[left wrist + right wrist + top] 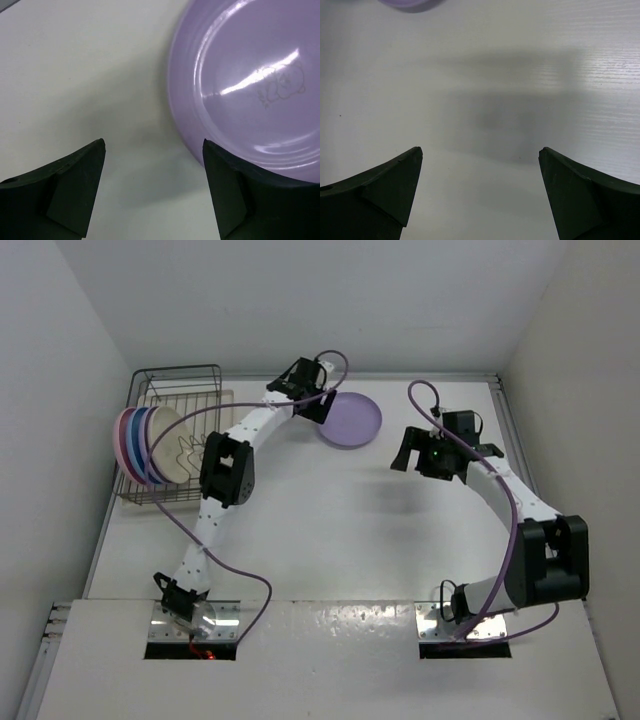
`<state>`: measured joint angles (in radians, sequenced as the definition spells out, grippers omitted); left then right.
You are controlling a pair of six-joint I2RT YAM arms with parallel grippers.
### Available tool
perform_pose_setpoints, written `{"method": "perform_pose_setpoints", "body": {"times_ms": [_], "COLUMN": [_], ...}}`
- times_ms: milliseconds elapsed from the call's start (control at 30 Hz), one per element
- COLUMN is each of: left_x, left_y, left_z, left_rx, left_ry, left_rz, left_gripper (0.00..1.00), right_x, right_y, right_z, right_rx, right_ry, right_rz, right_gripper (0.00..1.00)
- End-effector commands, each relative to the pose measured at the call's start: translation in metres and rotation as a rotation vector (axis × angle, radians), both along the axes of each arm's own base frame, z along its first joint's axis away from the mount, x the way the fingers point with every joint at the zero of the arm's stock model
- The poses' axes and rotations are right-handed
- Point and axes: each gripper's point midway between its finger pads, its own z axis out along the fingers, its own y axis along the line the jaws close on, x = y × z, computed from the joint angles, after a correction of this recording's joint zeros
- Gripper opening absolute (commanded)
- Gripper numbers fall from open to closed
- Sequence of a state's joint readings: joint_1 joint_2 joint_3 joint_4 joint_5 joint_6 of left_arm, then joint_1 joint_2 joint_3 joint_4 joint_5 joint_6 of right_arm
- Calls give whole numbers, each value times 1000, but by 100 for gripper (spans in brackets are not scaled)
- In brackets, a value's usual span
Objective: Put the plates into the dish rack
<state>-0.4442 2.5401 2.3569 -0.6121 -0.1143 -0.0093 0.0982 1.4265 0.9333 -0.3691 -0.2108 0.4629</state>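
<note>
My left gripper should next move down slightly toward the lilac plate and get its rack-side rim [322, 425] [183, 126] between the open fingers, because they are still empty.
One lilac plate [350, 420] lies flat on the table, right of the dish rack [180, 380]. Several plates [150, 445] stand on edge in the rack's left part: pink, blue, purple and a cream one facing right. My left gripper [318, 405] hovers open at the flat plate's left edge. In the left wrist view the lilac plate [250, 85] fills the upper right, and the left gripper [154, 145] has one finger over the rim and nothing between its jaws. My right gripper [403, 450] hangs open over bare table, right of the plate.
The dark wire rack sits on a pale tray [222, 398] in the table's far left corner, close to the left wall. The right wrist view shows the right gripper [480, 150] over white tabletop, with a sliver of the lilac plate [410, 5] at the top edge.
</note>
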Motion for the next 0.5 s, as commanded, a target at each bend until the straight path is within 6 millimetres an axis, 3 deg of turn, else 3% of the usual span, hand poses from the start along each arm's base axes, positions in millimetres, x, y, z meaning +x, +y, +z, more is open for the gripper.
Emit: {"method": "perform_pose_setpoints", "body": {"times_ms": [0,100,200,233,300,400,467], "left_x": [1,-8,-16,-17,-19,-17,-16], "left_y": [-29,-22,-22,-23,-27,-16,-7], "left_z": [-7,-51,-67,-67,-67,-65,-54], "left_rx": [-164,-139,-141,-149,-133,-63,-35], "left_ry": [21,98,138,143,136,107,83], "left_rz": [-2,45,50,41,33,73,105], "left_gripper": [83,71,65,62,43,16,5], "right_x": [12,13,13,14,13,15,15], "right_y": [-2,-1,-4,-5,-5,-7,-5], "right_z": [11,12,14,15,15,17,18], "right_rx": [-1,0,-6,-14,-16,-15,-9], "right_ry": [-30,-28,-35,-39,-37,-44,-51], "right_rz": [-3,-5,-16,-19,-22,-30,-26], "right_gripper": [100,100,100,100,100,100,100]}}
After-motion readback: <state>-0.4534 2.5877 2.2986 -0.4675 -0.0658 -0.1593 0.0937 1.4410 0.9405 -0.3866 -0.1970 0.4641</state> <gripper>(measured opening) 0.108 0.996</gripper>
